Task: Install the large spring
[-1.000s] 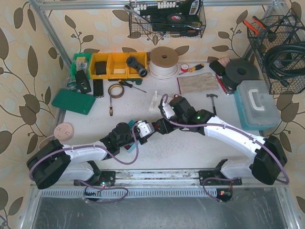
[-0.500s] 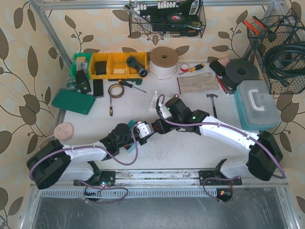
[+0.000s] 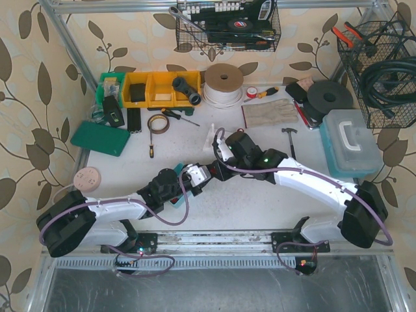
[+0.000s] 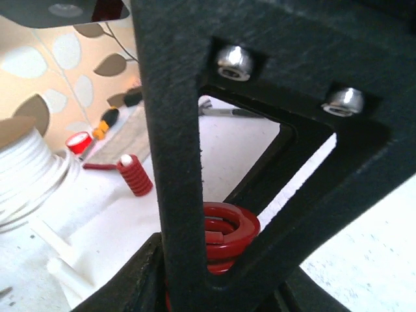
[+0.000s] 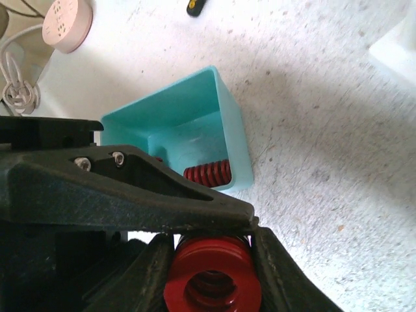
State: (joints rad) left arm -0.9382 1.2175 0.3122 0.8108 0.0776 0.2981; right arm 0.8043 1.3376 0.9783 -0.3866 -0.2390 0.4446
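My right gripper should next move outward, tilt down, lower the spring beside the post that is already filled and let go, because the white fixture (image 3: 210,138) (image 5: 398,52) is outward of and below it.
The large red spring (image 5: 211,276) sits between my right gripper's (image 5: 211,266) fingers, which close on its sides. It also shows in the left wrist view (image 4: 224,237), low between my left gripper's (image 4: 218,266) fingers, which press on it too. The two grippers meet at the table's middle, the left (image 3: 203,175) and the right (image 3: 220,170) crossing each other. A smaller red spring (image 4: 134,175) stands on a white post further back. Another red spring (image 5: 208,174) lies in a teal bin (image 5: 231,123).
A white fixture (image 3: 209,138) stands just behind the grippers. The teal bin (image 3: 178,199) lies under the left arm. A screwdriver (image 3: 151,148), a tape ring (image 3: 156,123), a rope spool (image 3: 223,84), yellow bins (image 3: 153,89) and a toolbox (image 3: 351,143) ring the area.
The right arm has shifted slightly left, closer onto the left gripper. The left arm has hardly moved, and the spring stays between them.
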